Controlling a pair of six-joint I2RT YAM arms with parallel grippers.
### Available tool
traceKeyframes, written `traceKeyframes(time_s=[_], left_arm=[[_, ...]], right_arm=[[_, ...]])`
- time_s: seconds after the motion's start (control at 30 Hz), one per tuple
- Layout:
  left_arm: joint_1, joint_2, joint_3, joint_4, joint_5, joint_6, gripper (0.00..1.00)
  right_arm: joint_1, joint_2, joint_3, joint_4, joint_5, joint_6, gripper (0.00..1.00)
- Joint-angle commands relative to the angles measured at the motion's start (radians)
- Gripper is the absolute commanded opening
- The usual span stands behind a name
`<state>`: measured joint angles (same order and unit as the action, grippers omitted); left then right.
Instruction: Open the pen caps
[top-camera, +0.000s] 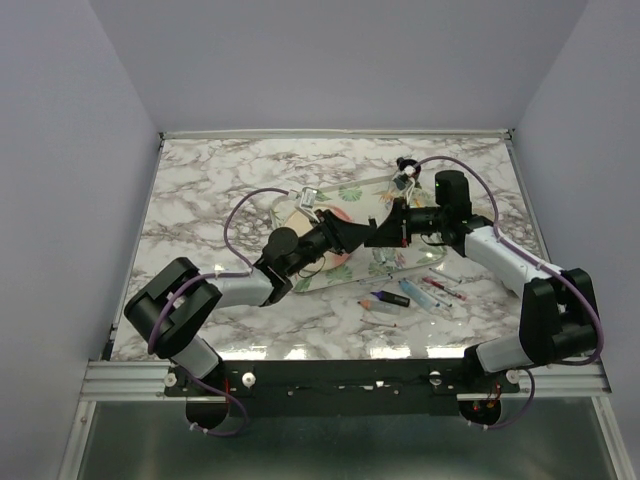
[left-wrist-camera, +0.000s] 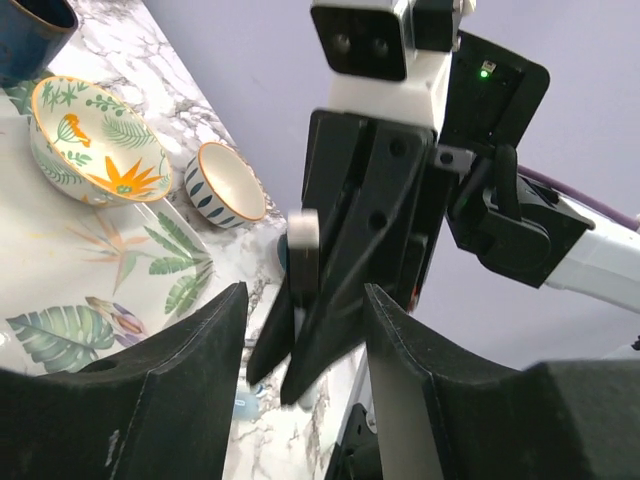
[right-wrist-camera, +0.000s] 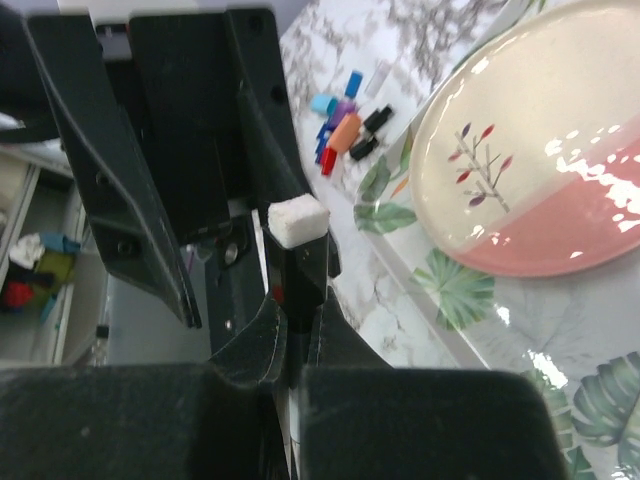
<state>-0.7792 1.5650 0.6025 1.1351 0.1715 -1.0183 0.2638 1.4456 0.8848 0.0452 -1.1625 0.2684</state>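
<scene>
The right gripper should next lower toward the other pens, which lie below it and to its right in the top view, and release its own pen among them.
My right gripper (right-wrist-camera: 298, 322) is shut on a thin white-barrelled pen whose black cap (right-wrist-camera: 298, 250) has a white end and sticks out past the fingertips. My left gripper (left-wrist-camera: 305, 300) is open, with its fingers on either side of the right gripper's tips and the capped pen end (left-wrist-camera: 303, 242), not touching it. In the top view the two grippers meet tip to tip, left (top-camera: 352, 232) and right (top-camera: 384, 234), above the leaf-print tray. Several loose pen caps (right-wrist-camera: 345, 125) in blue, light blue, purple, orange, black and red lie in a pile. More pens (top-camera: 415, 293) lie on the table at the front right.
A cream and pink plate (right-wrist-camera: 540, 170) sits on the leaf-print tray (top-camera: 350, 195). A leaf-patterned bowl (left-wrist-camera: 95, 140), a small blue-striped bowl (left-wrist-camera: 225, 185) and a dark blue mug (left-wrist-camera: 30, 30) stand beyond it. Marble table (top-camera: 200, 180), with walls on three sides.
</scene>
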Motion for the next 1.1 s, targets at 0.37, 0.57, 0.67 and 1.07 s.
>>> traceKeyframes(time_s=[0.37, 0.57, 0.67, 1.07], left_arm=[[0.001, 0.023, 0.109, -0.077, 0.016, 0.035, 0.26], [0.001, 0.026, 0.135, -0.135, 0.055, 0.046, 0.30], [0.001, 0.035, 0.149, -0.156, 0.082, 0.046, 0.35], [-0.006, 0.023, 0.166, -0.221, 0.068, 0.063, 0.00]], right_arm=[[0.046, 0.012, 0.046, -0.150, -0.075, -0.135, 0.01], [0.045, 0.007, 0.049, -0.153, -0.062, -0.136, 0.01], [0.045, -0.001, 0.049, -0.160, -0.046, -0.146, 0.01], [0.046, -0.004, 0.057, -0.176, -0.045, -0.161, 0.01]])
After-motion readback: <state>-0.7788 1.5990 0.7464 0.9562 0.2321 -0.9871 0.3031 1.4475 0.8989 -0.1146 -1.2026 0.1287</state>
